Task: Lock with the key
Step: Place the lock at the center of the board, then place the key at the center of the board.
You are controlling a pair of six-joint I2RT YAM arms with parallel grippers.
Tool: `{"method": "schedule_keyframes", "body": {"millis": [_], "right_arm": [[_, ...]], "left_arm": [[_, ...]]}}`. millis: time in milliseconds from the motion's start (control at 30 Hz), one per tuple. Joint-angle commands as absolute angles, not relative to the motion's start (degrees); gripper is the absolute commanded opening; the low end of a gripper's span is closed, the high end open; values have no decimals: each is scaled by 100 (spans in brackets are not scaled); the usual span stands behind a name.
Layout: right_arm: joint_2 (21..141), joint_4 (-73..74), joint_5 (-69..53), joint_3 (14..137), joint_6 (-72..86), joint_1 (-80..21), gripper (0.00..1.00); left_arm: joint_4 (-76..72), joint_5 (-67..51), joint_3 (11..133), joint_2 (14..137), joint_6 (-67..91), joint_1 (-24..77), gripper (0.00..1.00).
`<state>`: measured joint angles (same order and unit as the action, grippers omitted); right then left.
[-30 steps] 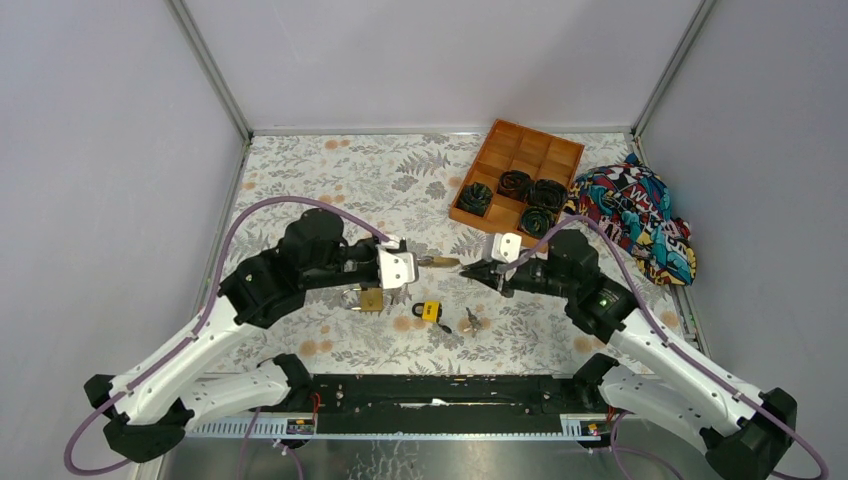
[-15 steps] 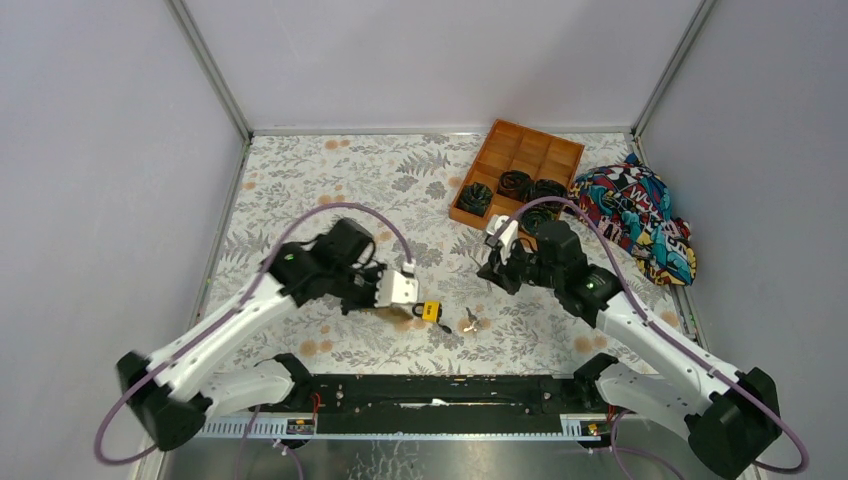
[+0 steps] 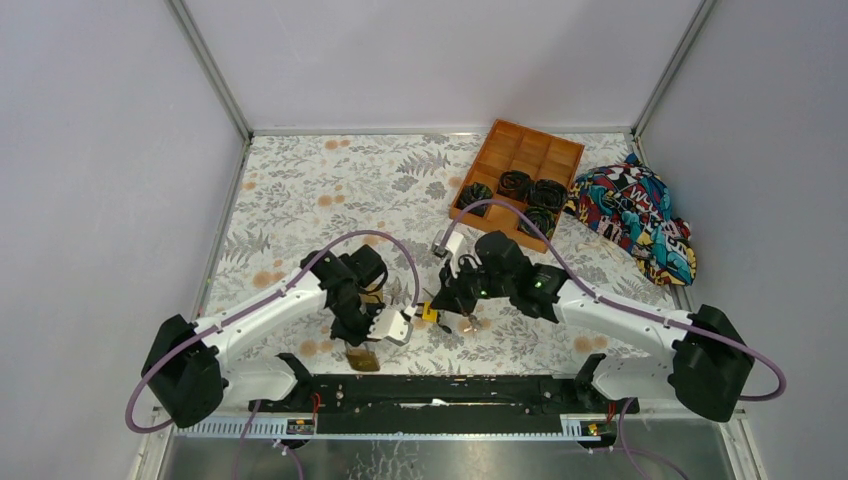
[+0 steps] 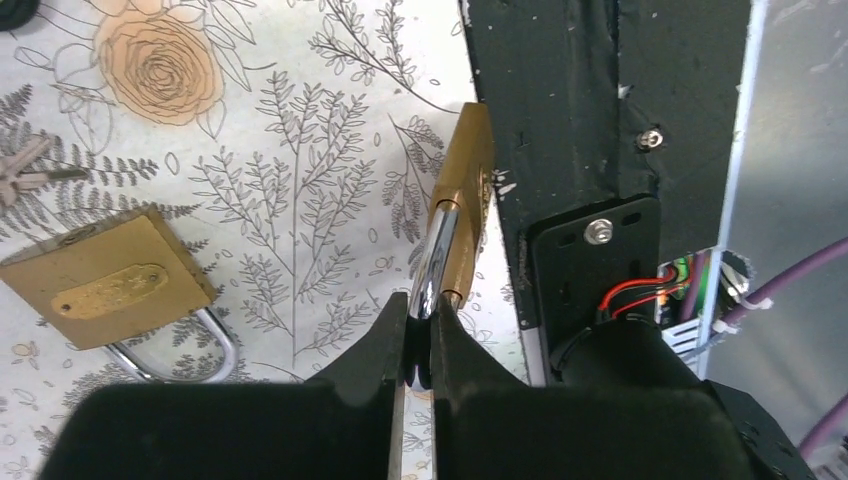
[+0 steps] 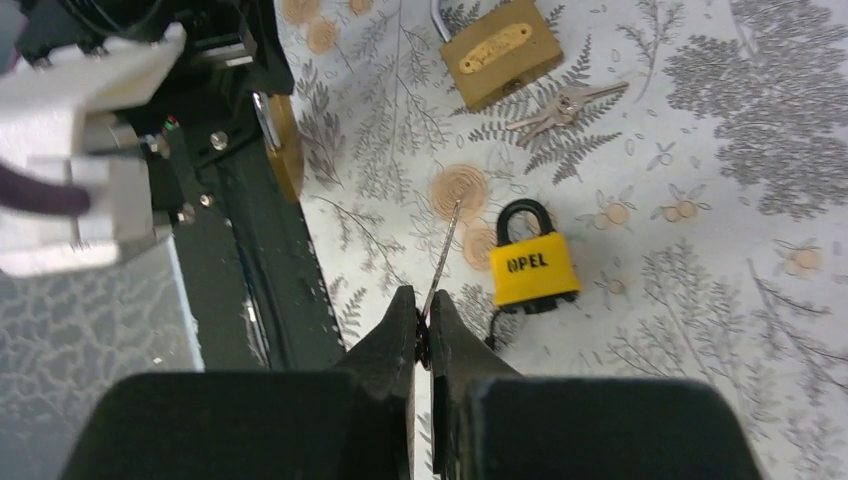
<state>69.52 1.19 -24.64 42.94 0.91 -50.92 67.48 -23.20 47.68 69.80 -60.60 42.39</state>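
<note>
The right gripper will move the key down and back to the right side of the held brass padlock, then let go of it, because the left gripper leaves that side clear.
My left gripper (image 4: 420, 308) is shut on the shackle of a brass padlock (image 4: 462, 210), which shows edge-on over the table's front edge; from above, that padlock (image 3: 362, 358) hangs by the black rail. A second brass padlock (image 4: 105, 285) lies flat on the table. My right gripper (image 5: 422, 300) is shut on a key (image 5: 440, 250), its thin blade pointing forward, just left of a yellow padlock (image 5: 533, 265). In the top view the right gripper (image 3: 440, 300) hovers beside the yellow padlock (image 3: 430, 313).
Loose keys (image 5: 565, 105) lie between the flat brass padlock (image 5: 500, 52) and the yellow one. A wooden compartment tray (image 3: 500, 140) with black coils stands at the back right, beside a colourful cloth (image 3: 640, 215). The black base rail (image 3: 450, 390) runs along the front edge.
My left arm swung down to the front edge, carrying the brass padlock. My right arm moved left and lower with the key, ending beside the yellow padlock.
</note>
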Motion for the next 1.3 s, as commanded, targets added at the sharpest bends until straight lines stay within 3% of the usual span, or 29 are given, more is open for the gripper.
{"method": "schedule_keyframes", "body": {"millis": [0, 67, 133, 233, 367, 567, 700, 867, 933, 1100, 1200, 1267], "right_arm": [[7271, -676, -2529, 4420, 981, -5319, 0], [7548, -535, -2483, 4533, 1097, -5400, 0], [7777, -495, -2468, 4679, 1278, -5494, 0], [8132, -638, -2515, 4777, 1570, -5679, 0], [8665, -729, -2563, 4993, 1917, -5846, 0], [9631, -606, -2638, 5580, 2290, -6091, 0], [10128, -591, -2642, 5900, 2548, -6205, 0], [10768, -551, -3105, 6245, 2697, -6328, 0], [10983, -448, -3318, 6329, 2732, -6329, 8], [11158, 451, -3392, 6804, 2519, -6337, 46], [11020, 949, -3279, 7093, 2305, -6336, 60], [10868, 1446, -3110, 7323, 2126, -6332, 94]], "left_arm": [[6261, -1775, 4495, 7005, -6266, 4264, 15], [6029, -1574, 4387, 6958, -6207, 4248, 27], [5939, -1469, 4329, 6910, -6200, 4200, 47], [5980, -1488, 4320, 6774, -6193, 4163, 63], [5953, -1574, 4333, 6331, -6203, 4126, 97], [5538, -1526, 4446, 5476, -5755, 4060, 98], [4055, -1259, 4400, 4597, -4039, 3982, 98], [1954, 1201, 4294, 3863, -1371, 3977, 99], [1609, 1738, 4208, 3727, -1024, 3785, 98], [1496, 2407, 3957, 3639, -833, 3518, 99], [1472, 2522, 3868, 3603, -780, 3505, 99], [1366, 2542, 3805, 3560, -781, 3494, 98]]}}
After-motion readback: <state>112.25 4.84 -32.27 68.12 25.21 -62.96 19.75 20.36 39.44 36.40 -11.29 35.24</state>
